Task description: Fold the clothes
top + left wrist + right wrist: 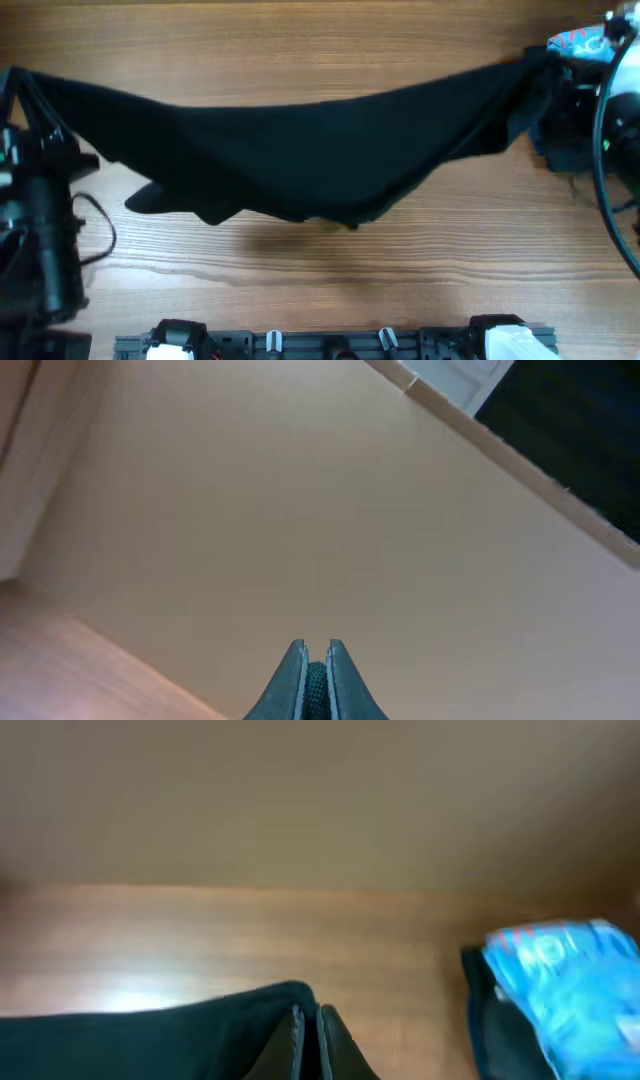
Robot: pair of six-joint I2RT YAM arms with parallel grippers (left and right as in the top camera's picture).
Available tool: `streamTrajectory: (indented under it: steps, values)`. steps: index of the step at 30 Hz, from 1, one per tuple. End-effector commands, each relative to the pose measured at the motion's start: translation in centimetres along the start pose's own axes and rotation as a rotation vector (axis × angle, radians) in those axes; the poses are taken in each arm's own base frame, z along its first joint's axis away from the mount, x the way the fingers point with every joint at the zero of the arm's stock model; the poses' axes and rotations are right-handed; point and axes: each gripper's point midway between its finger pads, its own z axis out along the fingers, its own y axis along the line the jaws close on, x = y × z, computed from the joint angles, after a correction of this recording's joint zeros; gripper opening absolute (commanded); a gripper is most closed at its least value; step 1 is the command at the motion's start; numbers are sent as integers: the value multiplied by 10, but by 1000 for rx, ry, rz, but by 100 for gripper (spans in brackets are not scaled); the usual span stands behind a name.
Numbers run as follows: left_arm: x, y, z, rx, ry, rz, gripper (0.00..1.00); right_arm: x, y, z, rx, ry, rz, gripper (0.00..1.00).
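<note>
I should next use my right gripper to carry the pinched end of the black T-shirt down and outward onto the wood.
The black T-shirt hangs stretched across the table, held up at both ends and sagging in the middle, with its shadow on the wood below. My left gripper holds its left end. In the left wrist view the jaws are shut with a strip of dark knit fabric pinched between them. My right gripper holds the right end. In the right wrist view the jaws are shut on the black fabric, which drapes off to the left. No white label shows.
A light-blue garment lies on a dark navy stack at the far right; both show in the right wrist view, the garment and the stack. The arm bases stand along the table's front edge.
</note>
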Motion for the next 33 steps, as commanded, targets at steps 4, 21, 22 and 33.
streamTrajectory:
  steps: [4,21,22,33]
  values:
    - [17,-26,88,46,-62,-9,4,-39,25,71,-188,-109,-278,4]
    - [174,-17,165,198,343,559,4,-8,23,147,-297,-2,-394,4]
    - [196,5,162,132,443,581,4,13,19,154,-304,87,-331,5]
    - [295,113,142,-229,866,527,4,133,2,209,-310,562,-16,4]
